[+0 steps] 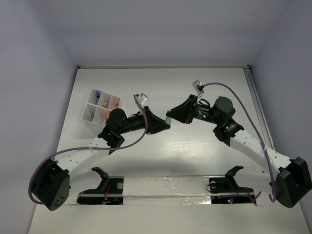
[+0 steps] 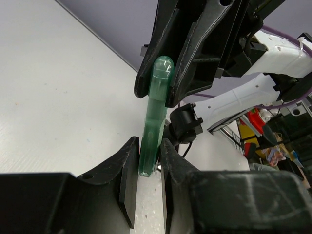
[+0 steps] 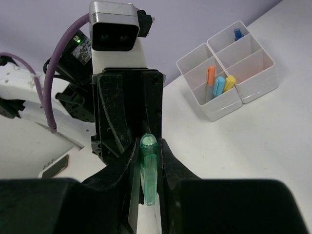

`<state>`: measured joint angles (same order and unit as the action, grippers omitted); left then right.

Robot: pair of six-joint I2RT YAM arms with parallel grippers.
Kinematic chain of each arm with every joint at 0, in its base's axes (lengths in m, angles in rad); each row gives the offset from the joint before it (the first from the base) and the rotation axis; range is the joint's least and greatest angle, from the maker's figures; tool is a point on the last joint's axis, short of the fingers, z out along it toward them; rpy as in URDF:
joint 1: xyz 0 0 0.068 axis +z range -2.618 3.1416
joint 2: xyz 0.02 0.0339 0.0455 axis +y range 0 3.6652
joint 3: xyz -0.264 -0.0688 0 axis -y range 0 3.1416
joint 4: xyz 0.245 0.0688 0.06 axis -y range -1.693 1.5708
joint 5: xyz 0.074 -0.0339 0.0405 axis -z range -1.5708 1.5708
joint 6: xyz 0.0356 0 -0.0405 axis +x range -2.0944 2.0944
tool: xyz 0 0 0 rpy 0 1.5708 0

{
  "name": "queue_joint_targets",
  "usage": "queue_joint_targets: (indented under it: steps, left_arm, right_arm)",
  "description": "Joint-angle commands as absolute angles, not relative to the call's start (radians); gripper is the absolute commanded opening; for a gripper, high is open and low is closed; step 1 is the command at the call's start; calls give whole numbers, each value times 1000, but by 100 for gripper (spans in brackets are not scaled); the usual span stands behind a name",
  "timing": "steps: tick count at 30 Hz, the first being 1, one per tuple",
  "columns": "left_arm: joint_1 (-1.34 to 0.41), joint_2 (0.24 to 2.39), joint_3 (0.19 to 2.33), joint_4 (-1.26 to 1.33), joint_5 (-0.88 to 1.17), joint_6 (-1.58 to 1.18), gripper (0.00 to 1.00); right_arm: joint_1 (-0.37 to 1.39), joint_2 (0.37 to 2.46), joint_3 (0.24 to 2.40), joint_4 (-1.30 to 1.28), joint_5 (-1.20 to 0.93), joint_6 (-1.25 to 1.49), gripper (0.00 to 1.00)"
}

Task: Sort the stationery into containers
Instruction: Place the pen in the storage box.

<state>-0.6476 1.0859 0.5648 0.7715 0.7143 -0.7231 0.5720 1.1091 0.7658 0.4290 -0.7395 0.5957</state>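
Observation:
The green pen travels left in the top view with my right gripper next, over the box's section beside the yellow pen (image 3: 229, 83), for release, because room shows there.
A translucent green pen (image 1: 167, 119) hangs over the middle of the table, held between my two grippers, which meet tip to tip. My left gripper (image 2: 149, 161) is shut on its flat end. My right gripper (image 3: 148, 156) is shut on the pen (image 3: 149, 170), whose rounded end sits at the fingertips. In the left wrist view the pen (image 2: 155, 117) runs up into the right gripper's fingers (image 2: 187, 63). The white divided box (image 1: 89, 116) stands at the back left and also shows in the right wrist view (image 3: 217, 109). It holds an orange pen (image 3: 210, 75), a blue pen (image 3: 219, 84), a yellow pen (image 3: 229, 83) and a small blue item (image 3: 237, 33).
The box stands just left of my left arm's wrist (image 1: 117, 122). A metal rail (image 1: 254, 95) runs along the table's right edge. Both arm bases and black mounts (image 1: 229, 178) sit along the near edge. Grey walls close the back and sides.

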Motion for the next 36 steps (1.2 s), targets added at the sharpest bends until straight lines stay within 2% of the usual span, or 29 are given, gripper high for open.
queue_joint_targets:
  steps: [1,6,8,14,17,20,23,24,26,27,32,35,36]
  left_arm:
    - [-557,1026,741,1080,497,-776,0]
    - [-557,1043,712,1124,509,-822,0]
    - [-557,1032,707,1080,502,-802,0]
    - [-557,917,643,896,378,-706,2]
    - [-557,838,635,790,292,-649,11]
    - [-557,764,644,703,221,-606,28]
    - [-557,718,657,628,167,-572,51]
    - [-557,704,661,611,154,-568,63]
    - [-557,692,661,574,121,-565,71]
    - [-557,680,666,559,111,-563,80]
    - [-557,621,702,445,57,-531,97]
    - [-557,578,747,355,58,-493,99]
    - [-557,533,802,206,52,-436,99]
  right_arm:
    - [672,1149,635,256,-882,601,0]
    - [690,1174,637,271,-842,609,0]
    - [690,1149,641,275,-769,641,0]
    - [594,1156,690,398,-739,768,0]
    - [594,1219,732,471,-745,825,0]
    - [594,1276,765,537,-755,871,0]
    - [585,1319,793,587,-761,906,0]
    - [584,1330,799,604,-762,917,0]
    - [584,1351,814,624,-764,933,0]
    - [584,1374,828,638,-764,937,0]
    - [584,1492,906,711,-782,966,0]
    - [606,1600,980,761,-773,976,0]
    - [647,1750,1144,735,-734,933,0]
